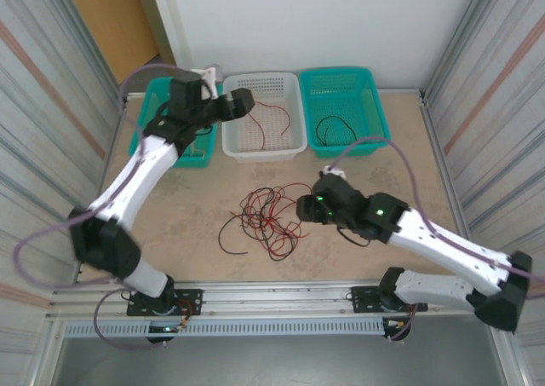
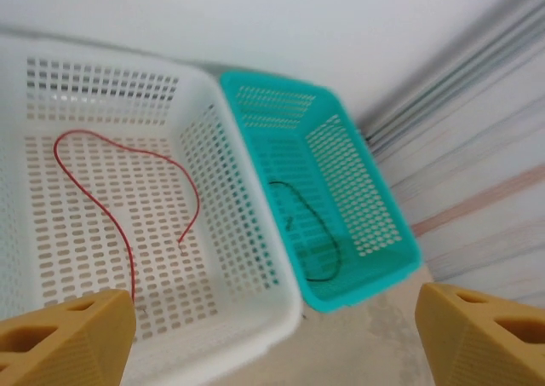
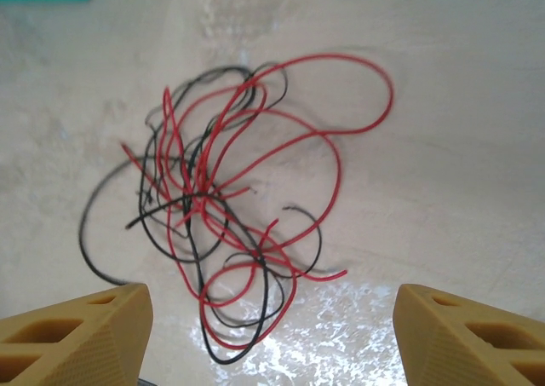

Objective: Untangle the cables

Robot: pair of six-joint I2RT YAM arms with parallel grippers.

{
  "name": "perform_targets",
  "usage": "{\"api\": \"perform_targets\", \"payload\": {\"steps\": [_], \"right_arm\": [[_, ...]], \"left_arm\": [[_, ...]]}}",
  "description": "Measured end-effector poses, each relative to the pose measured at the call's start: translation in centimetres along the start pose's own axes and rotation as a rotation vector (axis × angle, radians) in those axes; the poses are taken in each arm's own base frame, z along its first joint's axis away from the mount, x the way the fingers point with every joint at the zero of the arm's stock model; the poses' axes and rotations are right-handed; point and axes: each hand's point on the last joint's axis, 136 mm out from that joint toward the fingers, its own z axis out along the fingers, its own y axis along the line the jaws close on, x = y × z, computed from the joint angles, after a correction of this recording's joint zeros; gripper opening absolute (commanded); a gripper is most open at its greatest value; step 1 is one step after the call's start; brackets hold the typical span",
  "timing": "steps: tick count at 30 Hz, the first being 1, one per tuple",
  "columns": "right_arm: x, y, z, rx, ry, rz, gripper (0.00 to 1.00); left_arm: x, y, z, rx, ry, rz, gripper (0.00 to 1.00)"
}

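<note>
My right gripper should next move over the tangle and down onto the black cable's bend near its free end (image 1: 262, 221) (image 3: 194, 196), because that bend is on top of the red strands.
A tangle of red and black cables (image 1: 264, 220) (image 3: 221, 216) lies on the table's middle. My right gripper (image 1: 305, 207) (image 3: 272, 339) hovers just right of and above it, open, nothing between its fingers. One red cable (image 1: 271, 118) (image 2: 128, 198) lies loose in the white basket (image 1: 262, 152) (image 2: 255, 318). A black cable (image 1: 336, 130) (image 2: 311, 233) lies in the teal basket (image 1: 375, 113) (image 2: 383, 258) to its right. My left gripper (image 1: 240, 102) (image 2: 272, 339) hangs above the white basket's left side, open and empty.
A second teal basket (image 1: 194, 158) stands left of the white one, mostly hidden by my left arm. Corrugated metal walls (image 1: 51, 105) close in both sides. A metal rail (image 1: 272, 296) runs along the near edge. Bare tabletop (image 1: 409, 164) lies around the tangle.
</note>
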Motion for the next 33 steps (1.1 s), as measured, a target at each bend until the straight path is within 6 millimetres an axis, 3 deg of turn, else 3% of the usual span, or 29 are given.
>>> {"api": "perform_targets", "payload": {"steps": [3,6,10,12,16,20,26,33], "right_arm": [[1.1,2.9,1.8,0.027,0.043,-0.097,0.75],[2.0,5.5,3.5,0.054,0.071,-0.180,0.75],[2.5,8.1,6.2,0.103,0.101,-0.246,0.68],[2.8,8.5,7.4,0.126,0.113,-0.258,0.67],[3.6,8.3,9.4,0.176,0.146,-0.275,0.60],[4.4,7.7,10.8,0.217,0.174,-0.281,0.52],[4.8,6.8,12.3,0.258,0.197,-0.260,0.39],[4.0,5.9,12.8,0.286,0.186,-0.241,0.10]], "left_arm": [[1.0,-1.6,-6.5,0.038,-0.064,0.027,0.83],[4.7,-1.2,-10.6,0.051,-0.061,0.028,0.82],[12.7,1.7,-13.6,0.021,0.050,-0.030,0.77],[15.8,2.8,-14.7,-0.003,0.104,-0.057,0.75],[18.4,3.6,-17.1,-0.034,0.147,-0.074,0.72],[19.4,3.8,-18.2,-0.048,0.172,-0.081,0.68],[21.9,5.0,-17.5,-0.075,0.258,-0.121,0.61],[24.2,5.4,-16.5,-0.063,0.319,-0.181,0.58]]}}
